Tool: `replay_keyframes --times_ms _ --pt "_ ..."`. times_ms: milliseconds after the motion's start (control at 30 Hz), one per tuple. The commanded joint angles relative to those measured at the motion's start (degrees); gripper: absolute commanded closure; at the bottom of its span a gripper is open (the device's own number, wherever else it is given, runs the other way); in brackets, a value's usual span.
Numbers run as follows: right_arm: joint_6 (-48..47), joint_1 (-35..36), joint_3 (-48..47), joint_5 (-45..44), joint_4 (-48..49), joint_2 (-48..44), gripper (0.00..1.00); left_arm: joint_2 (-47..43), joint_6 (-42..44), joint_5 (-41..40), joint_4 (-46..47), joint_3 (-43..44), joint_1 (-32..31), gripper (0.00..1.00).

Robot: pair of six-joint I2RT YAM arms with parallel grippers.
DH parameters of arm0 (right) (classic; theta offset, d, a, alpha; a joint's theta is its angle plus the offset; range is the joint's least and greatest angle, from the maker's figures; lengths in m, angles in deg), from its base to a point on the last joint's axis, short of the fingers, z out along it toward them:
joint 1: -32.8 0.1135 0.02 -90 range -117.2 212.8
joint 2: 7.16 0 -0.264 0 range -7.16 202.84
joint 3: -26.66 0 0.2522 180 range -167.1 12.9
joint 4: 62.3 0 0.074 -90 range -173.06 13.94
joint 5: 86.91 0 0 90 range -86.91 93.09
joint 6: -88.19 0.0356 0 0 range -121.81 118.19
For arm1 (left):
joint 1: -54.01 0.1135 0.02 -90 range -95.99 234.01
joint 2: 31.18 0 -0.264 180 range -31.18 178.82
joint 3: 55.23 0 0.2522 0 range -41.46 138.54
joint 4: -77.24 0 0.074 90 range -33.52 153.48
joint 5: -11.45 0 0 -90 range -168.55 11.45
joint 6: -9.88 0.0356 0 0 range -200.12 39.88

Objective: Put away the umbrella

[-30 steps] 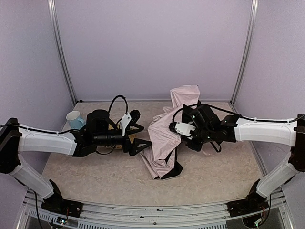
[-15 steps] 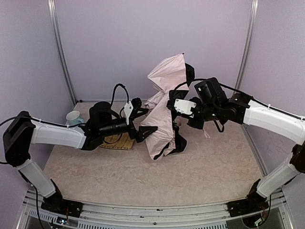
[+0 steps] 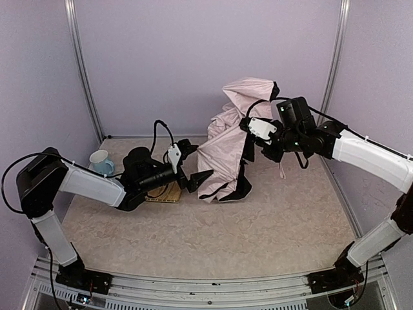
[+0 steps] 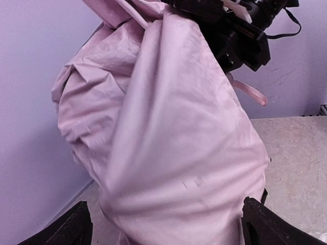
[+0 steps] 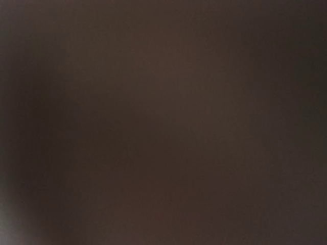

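Note:
I should lower my right gripper next and pull it back to let go of the umbrella (image 3: 226, 145) on the bare near tabletop, because the umbrella's upper part still hangs above the table.
The umbrella (image 3: 226, 145) is a loose bundle of pale pink fabric with black lining at its lower edge. It hangs in the air from my right gripper (image 3: 253, 131), which is shut on its upper part, and its bottom hangs clear of the table. Dark fabric covers the right wrist view completely. My left gripper (image 3: 193, 163) is open just left of the bundle, low over the table. In the left wrist view the umbrella (image 4: 168, 143) fills the space between the spread fingertips (image 4: 76, 227). A pink strap (image 4: 250, 92) dangles under the right arm.
A woven yellow tray (image 3: 164, 192) lies on the table under my left wrist. A pale blue cup (image 3: 100, 161) stands at the far left near the wall. Purple walls and metal posts close the back and sides.
My right arm has lifted the umbrella off the table and carried it up and to the right. My left gripper has opened wider and reached right, up to the hanging fabric.

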Motion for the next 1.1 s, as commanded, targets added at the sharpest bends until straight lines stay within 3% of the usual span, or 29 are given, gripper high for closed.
replay_keyframes --times_ms 0,167,300,400,567,700,833,1067 --pt "1.83 -9.56 -5.48 -5.6 15.33 3.67 1.0 -1.9 1.53 -1.05 0.09 -0.45 1.9 0.01" --pt "-3.79 -18.21 -16.64 -14.09 24.25 12.37 1.0 -6.08 1.64 1.39 -3.02 -1.56 2.68 0.01" --pt "-13.93 -18.65 -21.93 -21.18 34.04 16.98 1.0 -8.33 2.22 0.0 -3.27 -4.09 2.73 0.01" --pt "-18.89 -16.65 -17.9 -22.5 41.24 16.59 1.0 -9.24 1.99 -2.51 -1.75 -6.78 2.76 0.01" --pt "-21.28 -9.72 1.1 -21.26 45.7 14.31 1.0 -9.33 0.04 -4.75 0.54 -9.42 2.81 0.01" --pt "-11.54 -3.24 14.56 -16.03 39.28 13.96 1.0 -10.09 -1.73 -4.48 0.25 -11.34 2.81 0.01" --pt "0.28 2.0 18.24 -2.39 23.51 15.05 1.0 -13.9 -0.67 -3.75 -3.96 -13.68 2.79 0.01" --pt "8.16 6.5 20.35 23.72 4.94 14.21 1.0 -21.83 3.08 2.98 -17.88 -14.97 2.22 0.03"
